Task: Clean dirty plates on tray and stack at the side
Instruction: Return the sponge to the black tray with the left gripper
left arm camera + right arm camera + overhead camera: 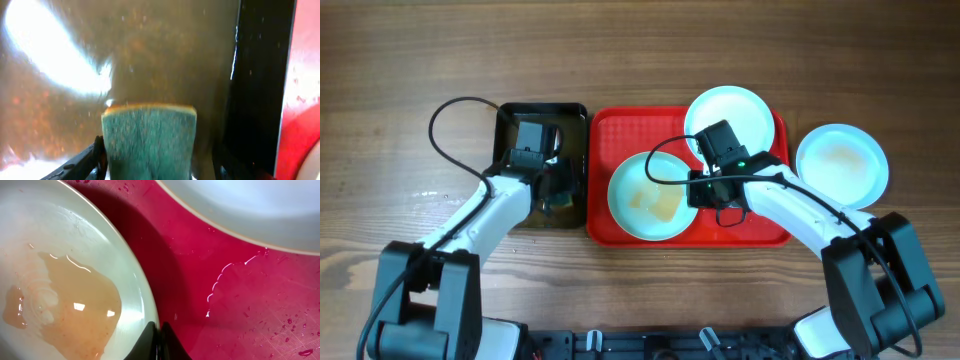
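Observation:
The third plate (842, 167) lies off the tray, so my right gripper will next go up and to the right in the overhead view to release its plate onto it.
On the red tray (765, 228) lies a pale plate (645, 200) with an orange-brown puddle in it. My right gripper (699, 189) is shut on that plate's right rim; in the right wrist view its fingers (159, 332) pinch the rim of this plate (65, 240). A second plate (730, 112) sits at the tray's back edge and also shows in the right wrist view (250, 205). A third plate (841, 165) with a faint smudge lies on the table to the right of the tray. My left gripper (558, 192) is open around a green sponge (149, 137) in the black tray (516, 112).
The black tray (165, 55) holds murky brownish water with glare on it. It stands against the red tray's left rim (306, 75). The red tray's floor (240, 310) is wet with droplets. Bare wooden table (380, 120) surrounds both trays.

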Controlling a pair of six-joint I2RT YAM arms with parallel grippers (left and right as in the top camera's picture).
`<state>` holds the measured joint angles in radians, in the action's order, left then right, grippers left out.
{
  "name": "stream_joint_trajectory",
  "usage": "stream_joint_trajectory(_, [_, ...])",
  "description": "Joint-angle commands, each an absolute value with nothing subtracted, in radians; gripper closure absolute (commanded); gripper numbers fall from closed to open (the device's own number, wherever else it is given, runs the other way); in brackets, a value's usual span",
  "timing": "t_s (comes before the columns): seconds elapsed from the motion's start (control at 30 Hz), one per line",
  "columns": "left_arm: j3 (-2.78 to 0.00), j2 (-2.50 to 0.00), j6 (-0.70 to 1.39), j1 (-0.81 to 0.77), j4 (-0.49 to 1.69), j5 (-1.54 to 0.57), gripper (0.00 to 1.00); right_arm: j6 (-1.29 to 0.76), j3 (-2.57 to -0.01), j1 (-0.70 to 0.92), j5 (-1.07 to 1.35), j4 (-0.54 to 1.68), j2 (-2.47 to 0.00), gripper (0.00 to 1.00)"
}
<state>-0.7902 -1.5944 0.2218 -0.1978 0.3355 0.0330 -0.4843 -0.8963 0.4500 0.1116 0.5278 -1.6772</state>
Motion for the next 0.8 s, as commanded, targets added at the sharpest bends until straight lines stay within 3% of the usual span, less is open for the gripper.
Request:
stream_joint_trajectory(0.0, [-0.77, -1.646, 0.217, -0.194, 0.309, 0.038, 0.37, -0.471, -0.892, 0.451, 0.105, 0.532, -1.664, 0.94])
stream_joint_trajectory(0.1, [-0.77, -1.674, 0.217, -0.194, 0.3, 0.035, 0.42, -0.471, -0.892, 0.451, 0.105, 0.532, -1.664, 0.94])
stream_joint_trajectory(0.13, [-0.77, -1.676, 0.216, -0.194, 0.299, 0.035, 0.63, -0.471, -0.892, 0.451, 0.105, 0.532, -1.664, 0.94])
stream_joint_trajectory(0.17, [-0.771, -1.676, 0.216, -0.194, 0.295, 0.035, 0.96, -0.471, -0.892, 0.451, 0.105, 0.532, -1.664, 0.94])
stream_joint_trajectory(0.3, [-0.818, -1.67, 0.216, -0.194, 0.297, 0.035, 0.96, -0.471, -0.892, 0.451, 0.105, 0.533, -1.664, 0.94])
stream_joint_trajectory(0.33, [-0.823, -1.664, 0.217, -0.194, 0.304, 0.035, 0.69, -0.471, -0.892, 0.451, 0.105, 0.533, -1.664, 0.94])
stream_joint_trajectory(0.37, [-0.823, -1.662, 0.217, -0.194, 0.329, 0.035, 0.52, -0.471, -0.892, 0.451, 0.105, 0.534, -1.664, 0.94])
stream_joint_trajectory(0.5, [-0.823, -1.663, 0.217, -0.194, 0.54, -0.089, 0.5, -0.471, -0.892, 0.451, 0.105, 0.534, -1.664, 0.94])
stream_joint_trajectory(0.57, [-0.823, -1.663, 0.217, -0.194, 0.542, -0.123, 0.53, -0.471, -0.892, 0.451, 0.105, 0.534, -1.664, 0.94])
stream_joint_trajectory(0.6, [-0.823, -1.663, 0.216, -0.194, 0.538, -0.123, 0.6, -0.471, -0.892, 0.451, 0.105, 0.535, -1.664, 0.94])
stream_joint_trajectory(0.63, [-0.823, -1.663, 0.216, -0.194, 0.535, -0.123, 0.88, -0.471, -0.892, 0.451, 0.105, 0.537, -1.664, 0.94])
stream_joint_trajectory(0.67, [-0.823, -1.663, 0.216, -0.194, 0.536, -0.123, 0.96, -0.471, -0.892, 0.451, 0.105, 0.538, -1.664, 0.94])
stream_joint_trajectory(0.77, [-0.826, -1.659, 0.216, -0.194, 0.524, -0.062, 0.96, -0.471, -0.892, 0.451, 0.105, 0.537, -1.664, 0.94])
